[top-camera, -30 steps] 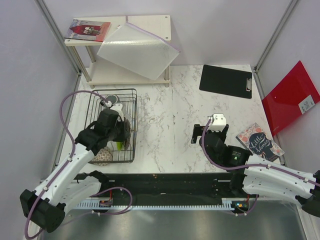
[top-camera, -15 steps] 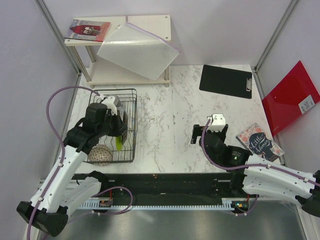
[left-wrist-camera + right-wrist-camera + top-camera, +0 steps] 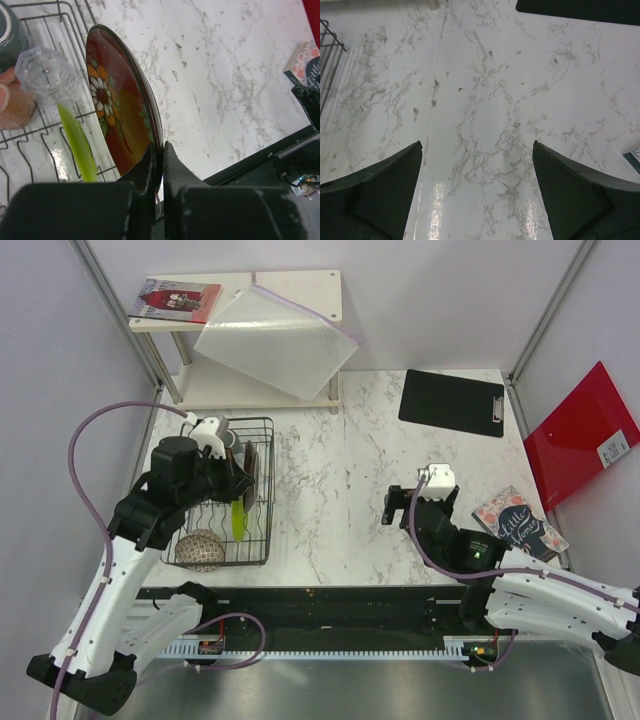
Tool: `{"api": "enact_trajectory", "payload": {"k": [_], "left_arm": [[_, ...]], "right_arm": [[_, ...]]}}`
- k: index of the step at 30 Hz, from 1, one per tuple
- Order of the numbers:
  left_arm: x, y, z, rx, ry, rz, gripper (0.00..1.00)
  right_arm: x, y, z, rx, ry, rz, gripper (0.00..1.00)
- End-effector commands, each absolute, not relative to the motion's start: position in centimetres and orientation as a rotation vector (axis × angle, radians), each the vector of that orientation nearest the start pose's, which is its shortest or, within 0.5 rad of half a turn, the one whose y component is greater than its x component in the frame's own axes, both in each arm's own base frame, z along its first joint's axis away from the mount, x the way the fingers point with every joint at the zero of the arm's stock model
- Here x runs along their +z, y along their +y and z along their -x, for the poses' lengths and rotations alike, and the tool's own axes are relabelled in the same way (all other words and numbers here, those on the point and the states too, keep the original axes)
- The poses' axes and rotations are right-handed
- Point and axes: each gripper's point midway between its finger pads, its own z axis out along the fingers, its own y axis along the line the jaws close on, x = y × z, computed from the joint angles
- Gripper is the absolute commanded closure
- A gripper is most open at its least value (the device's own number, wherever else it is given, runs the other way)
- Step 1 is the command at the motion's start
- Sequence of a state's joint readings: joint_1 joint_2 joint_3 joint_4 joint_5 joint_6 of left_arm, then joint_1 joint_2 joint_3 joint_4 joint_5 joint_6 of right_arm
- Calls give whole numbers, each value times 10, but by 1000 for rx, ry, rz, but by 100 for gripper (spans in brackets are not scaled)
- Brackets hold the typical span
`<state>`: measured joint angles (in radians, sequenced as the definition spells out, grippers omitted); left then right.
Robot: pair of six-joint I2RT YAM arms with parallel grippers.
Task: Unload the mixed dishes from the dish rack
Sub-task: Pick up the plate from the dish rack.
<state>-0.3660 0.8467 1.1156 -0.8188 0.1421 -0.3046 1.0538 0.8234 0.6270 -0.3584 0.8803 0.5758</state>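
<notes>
Next, my left gripper carries the red patterned plate to empty marble to the right in the top view, tilts it flatter, then lowers and releases it.
My left gripper (image 3: 240, 472) (image 3: 159, 150) is shut on the upper rim of the red patterned plate (image 3: 117, 107), holding it upright on edge over the right side of the black wire dish rack (image 3: 266, 540). The lime-green plate (image 3: 77, 145) (image 3: 238, 516) stands in the rack beside it. The clear glass (image 3: 45, 75), small pink cup (image 3: 12, 102) and dark mug (image 3: 9, 30) sit further in. The brown speckled bowl (image 3: 200, 549) lies at the rack's near end. My right gripper (image 3: 418, 502) (image 3: 477, 150) is open and empty above bare marble.
A white two-tier shelf (image 3: 300, 285) at the back holds a book and a translucent sheet. A black clipboard (image 3: 450, 400) lies back right. A red folder (image 3: 580, 435) leans on the right wall. A book (image 3: 518, 523) lies near my right arm.
My left arm has risen and drawn back toward the left with the red plate in its grip, uncovering the lime-green plate. The right arm has barely moved.
</notes>
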Motion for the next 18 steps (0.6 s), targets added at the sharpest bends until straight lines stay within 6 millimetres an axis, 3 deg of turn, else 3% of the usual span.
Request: {"api": "enact_trajectory", "payload": {"k": [1,6,8,9,10,11,12,13,14,16,17,18], "left_arm": [[335,-155,-238,-712,1918,-257,98],[333,-183,-258,-685,1935,-300,98],[334,-201,-270,-626,1924,-354,98],[331,-222,-265,-624,1929,-423,98],[342,-226,-273,-574,1905,-413,98],[325,-249,-277,-540,1944,-488,98],[323,-253,-285,-468,1947,-486,98],[333,-262,-289,-438,1922,-499,98],[309,-284,-293,-363,1962,-588,98],[308,-287,-312,-167,1948,-563,98],[301,-296,-311,-98,1946,-611,98],[281,-298,-324,34,1968,-601,98]], "right_arm": [[252,152,-229,302,1789,-170,2],[288,136,-223,363,1713,-236,2],[291,131,-222,363,1701,-246,2],[291,127,-220,360,1697,-253,2],[291,125,-220,354,1698,-255,2],[291,123,-219,357,1698,-259,2],[287,122,-218,345,1708,-254,2],[286,119,-218,336,1710,-260,2],[286,118,-217,340,1710,-269,2],[284,113,-216,324,1718,-276,2],[283,111,-214,326,1718,-279,2],[283,108,-213,323,1720,-289,2]]}}
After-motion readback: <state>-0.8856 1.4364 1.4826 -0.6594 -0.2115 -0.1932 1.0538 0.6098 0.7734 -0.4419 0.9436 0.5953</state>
